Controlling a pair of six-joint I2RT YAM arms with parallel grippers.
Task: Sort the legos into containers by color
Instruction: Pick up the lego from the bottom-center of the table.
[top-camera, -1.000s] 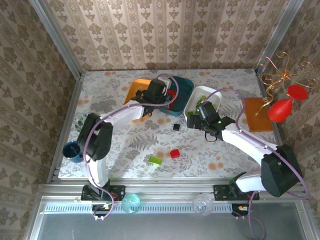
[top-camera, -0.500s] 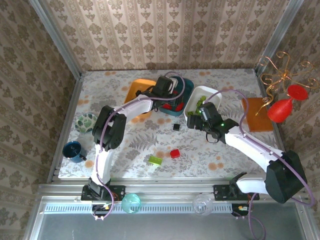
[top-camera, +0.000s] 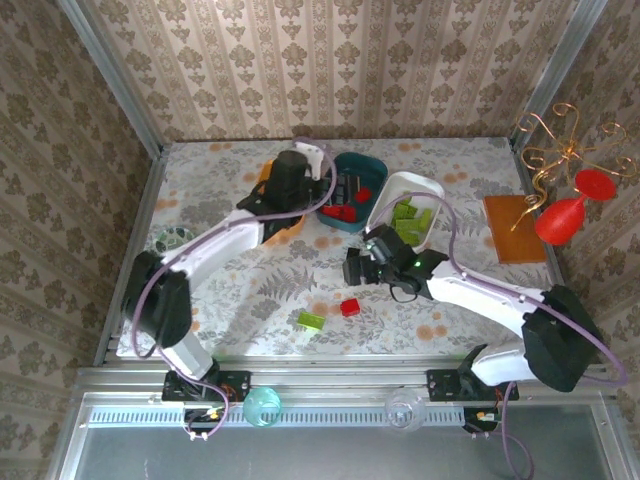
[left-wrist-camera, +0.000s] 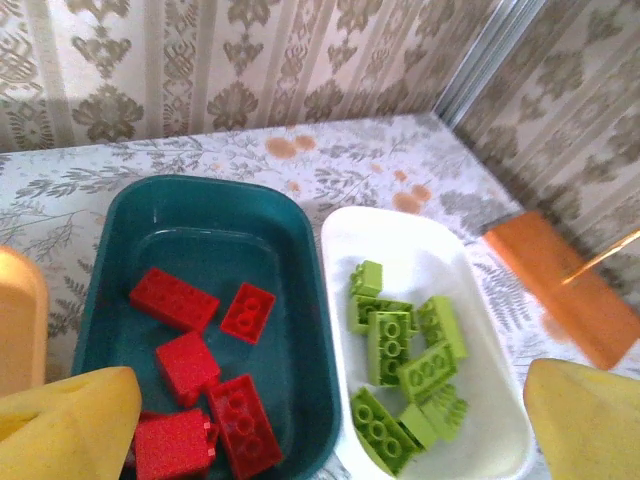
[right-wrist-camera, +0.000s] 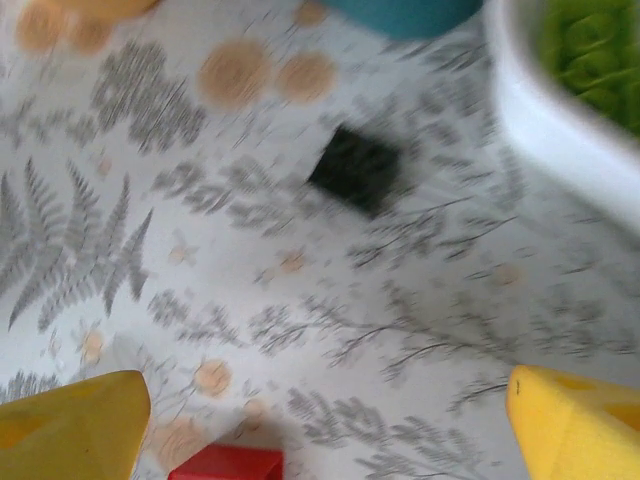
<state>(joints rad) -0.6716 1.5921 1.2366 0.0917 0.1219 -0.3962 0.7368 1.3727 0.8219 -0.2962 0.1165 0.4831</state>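
The robot's right gripper has to pull back toward the robot's base and lower its open fingers around the loose red lego (top-camera: 350, 307) (right-wrist-camera: 228, 464).
The dark teal tub (left-wrist-camera: 210, 240) holds several red legos (left-wrist-camera: 172, 298). Beside it, the white tub (left-wrist-camera: 440, 240) holds several lime-green legos (left-wrist-camera: 392, 345). My left gripper (left-wrist-camera: 325, 430) is open and empty, hanging over the teal tub (top-camera: 357, 185). My right gripper (right-wrist-camera: 325, 430) is open above the table, with a black lego (right-wrist-camera: 355, 168) lying ahead of it. A loose red lego (right-wrist-camera: 228, 462) sits at its near side. From above, my right gripper (top-camera: 358, 268) is left of the white tub (top-camera: 400, 190). A red lego (top-camera: 349, 307) and a green lego (top-camera: 310, 320) lie on the table.
A patterned glass bowl (top-camera: 172, 238) sits at the left, partly behind my left arm. An orange board (top-camera: 515, 228), a red vase (top-camera: 565, 218) and a gold wire stand (top-camera: 560, 150) occupy the right edge. Papered walls close three sides.
My left gripper has opened and risen higher over the teal tub. My right gripper has moved from the white tub's front down-left, over the black lego.
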